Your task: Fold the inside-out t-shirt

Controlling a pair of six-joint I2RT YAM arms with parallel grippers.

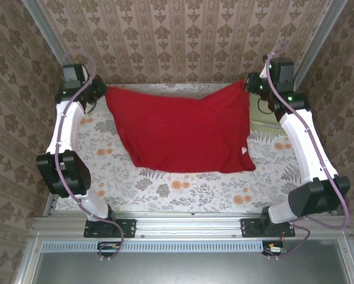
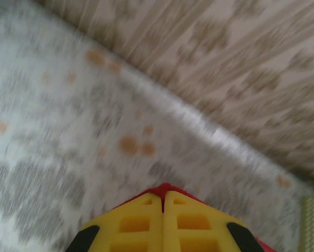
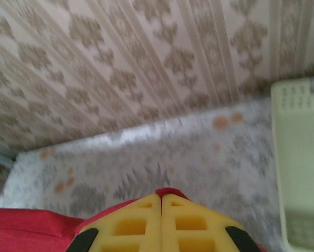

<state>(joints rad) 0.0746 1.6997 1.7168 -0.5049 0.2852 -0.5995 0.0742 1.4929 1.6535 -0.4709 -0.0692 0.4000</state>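
Observation:
The bare near part of the floral table cover (image 1: pixel 119 188) lies below and back, so I need to move my left gripper back and down next and release the shirt's corner there.
The inside-out t-shirt (image 1: pixel 183 127) is a plain bright red cloth stretched between both arms over the back half of the table. Its near edge sags onto the floral table cover. At the back left, my left gripper (image 1: pixel 103 90) is shut on the shirt's far left corner. In the left wrist view the yellow fingers (image 2: pixel 141 220) press together, and a sliver of red cloth (image 2: pixel 165 187) pokes out at the tips of the left gripper (image 2: pixel 163 195). My right gripper (image 1: pixel 248 83) is shut on the far right corner. There too, red cloth (image 3: pixel 20 228) shows beside the closed right gripper (image 3: pixel 161 197).
A pale basket (image 1: pixel 263 115) (image 3: pixel 299 168) stands at the back right, partly behind the shirt and the right arm. Patterned walls close in the table (image 1: pixel 183 192) at the back and on both sides. The floral cover lies bare along the near edge.

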